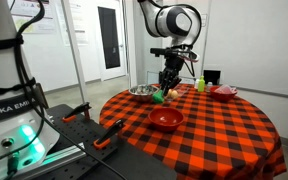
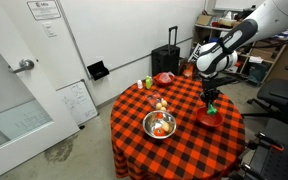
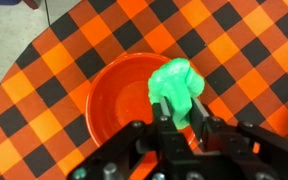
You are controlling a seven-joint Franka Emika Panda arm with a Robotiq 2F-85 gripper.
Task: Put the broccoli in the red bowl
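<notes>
I will lower the broccoli [image 3: 176, 82], which still hangs above the bowl's rim, down into the inside of the red bowl [image 3: 127, 100] and let it go.
The broccoli [image 3: 176, 82], a small bright green lumpy piece, is pinched between my gripper's [image 3: 180, 102] two fingers in the wrist view. It hangs above the right inner part of the wide orange-red bowl [image 3: 109, 100]. In an exterior view the gripper [image 2: 210, 101] is just over the red bowl [image 2: 200, 118] at the table's edge, with the green piece [image 2: 211, 111] below the fingers. In an exterior view the gripper [image 1: 167, 84] hangs above the red bowl [image 1: 165, 119]. Whether the broccoli touches the bowl I cannot tell.
A silver metal bowl [image 2: 159, 125] with red-orange contents stands near the red bowl. A darker red bowl [image 2: 164, 77], a yellow-green bottle [image 2: 150, 82] and tan round items [image 2: 161, 102] sit farther back on the checkered round table [image 2: 134, 110]. A black suitcase [image 2: 170, 58] stands behind.
</notes>
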